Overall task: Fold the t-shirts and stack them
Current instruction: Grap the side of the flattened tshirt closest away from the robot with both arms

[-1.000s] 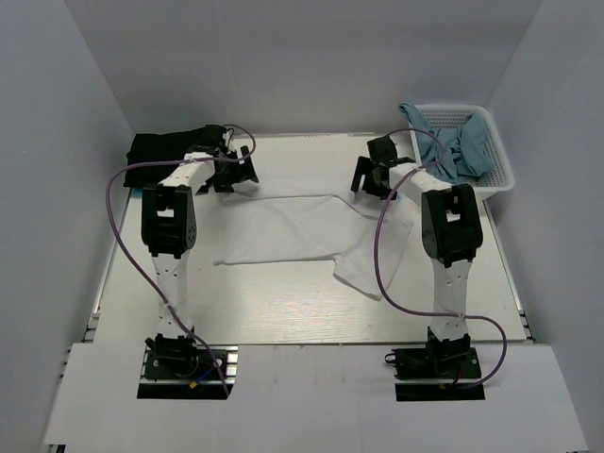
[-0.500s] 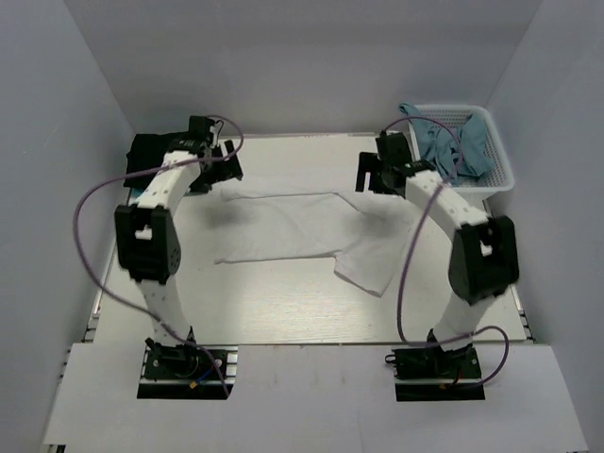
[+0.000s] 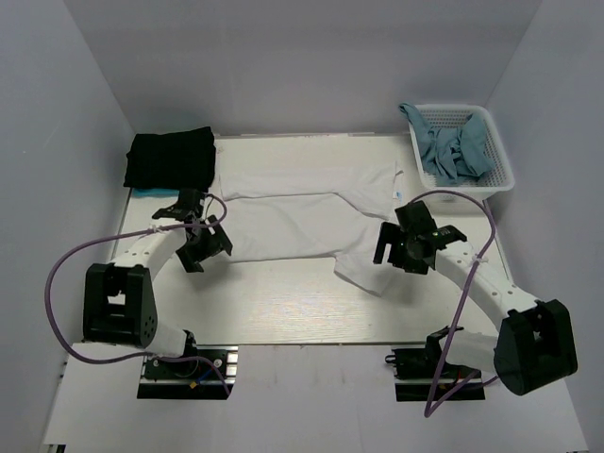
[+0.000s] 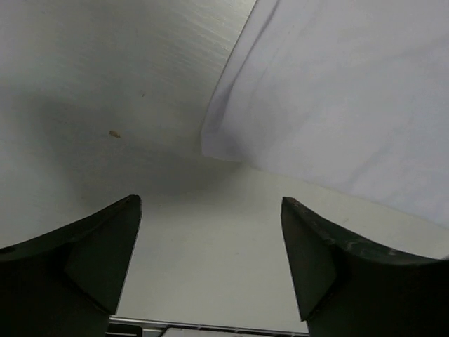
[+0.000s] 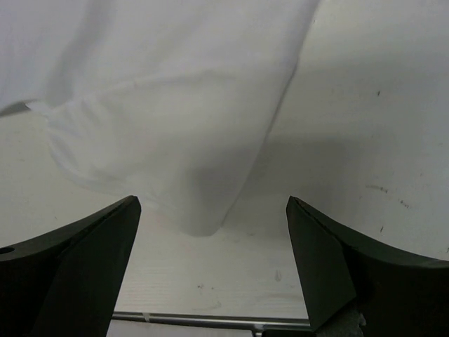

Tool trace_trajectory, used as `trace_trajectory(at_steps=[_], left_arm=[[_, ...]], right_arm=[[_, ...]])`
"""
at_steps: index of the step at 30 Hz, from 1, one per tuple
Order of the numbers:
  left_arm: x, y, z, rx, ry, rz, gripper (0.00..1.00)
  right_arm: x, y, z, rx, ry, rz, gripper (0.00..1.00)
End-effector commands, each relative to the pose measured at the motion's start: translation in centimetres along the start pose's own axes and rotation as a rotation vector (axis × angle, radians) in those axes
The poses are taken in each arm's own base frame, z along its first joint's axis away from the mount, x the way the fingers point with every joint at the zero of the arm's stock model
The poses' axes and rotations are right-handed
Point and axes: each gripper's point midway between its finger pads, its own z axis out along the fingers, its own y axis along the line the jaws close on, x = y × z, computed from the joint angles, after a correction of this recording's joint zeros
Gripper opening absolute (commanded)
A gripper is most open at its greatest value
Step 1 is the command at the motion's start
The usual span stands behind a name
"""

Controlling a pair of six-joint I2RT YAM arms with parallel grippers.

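The white t-shirt's near corner [image 3: 378, 289] [image 5: 201, 226] sticks out back past my open fingers. My right gripper should next go down, back and left in the top view onto that corner.
The white t-shirt [image 3: 302, 212] lies spread flat across the middle of the table. A folded black t-shirt [image 3: 170, 158] rests at the back left corner. My left gripper [image 3: 200, 247] is open and empty, low over the table just off the shirt's near left corner [image 4: 210, 144]. My right gripper [image 3: 396, 253] is open and empty, low over the table by the shirt's near right corner [image 5: 200, 221]. In the left wrist view the white cloth lies ahead of the fingers, and in the right its corner reaches between them.
A white basket [image 3: 495, 179] holding blue-grey cloth [image 3: 453, 146] stands at the back right. White walls close in the table on three sides. A metal rail [image 5: 210, 321] runs along the near table edge.
Both arms pulled back from the far edge of the table toward the near side and rose a little. The shirt's far edge now lies stretched out toward the back.
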Motion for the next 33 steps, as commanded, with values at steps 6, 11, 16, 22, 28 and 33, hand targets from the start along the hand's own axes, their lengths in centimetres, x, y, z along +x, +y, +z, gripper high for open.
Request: trace_trajectory(at_steps=[6,11,16,22,28,33], left_arm=[[-0.9,-1.6,3.2,0.062,-0.007,-0.132,0.72],[0.0,-0.8,4.4,0.032,0.026,-0.172,0.49],[-0.3,-0.9,4.5,0.029,0.013,-0.194,0.16],[-0.2,-0.7,4.9,0.012,0.046,-0.203,0.00],[-0.5,-1.3,4.4,0.033,0.052,-0.203,0.00],[-1.3,-1.3,3.5,0.033,0.030,-0.212,0.00]], right_arm=[[2.6,0.6,-0.3,-0.048,0.050,0.074,0.90],[3.2,0.1,-0.2,-0.015,0.063,0.094,0.90],[4.3,1.4,0.5,-0.063,0.108,0.093,0.90],[6.0,2.2,2.4,-0.047,0.166,0.076,0.88],[6.0,2.0,4.4,0.020,0.167,0.091,0.77],[6.3,2.1,5.0,0.041,0.195,0.142,0.43]])
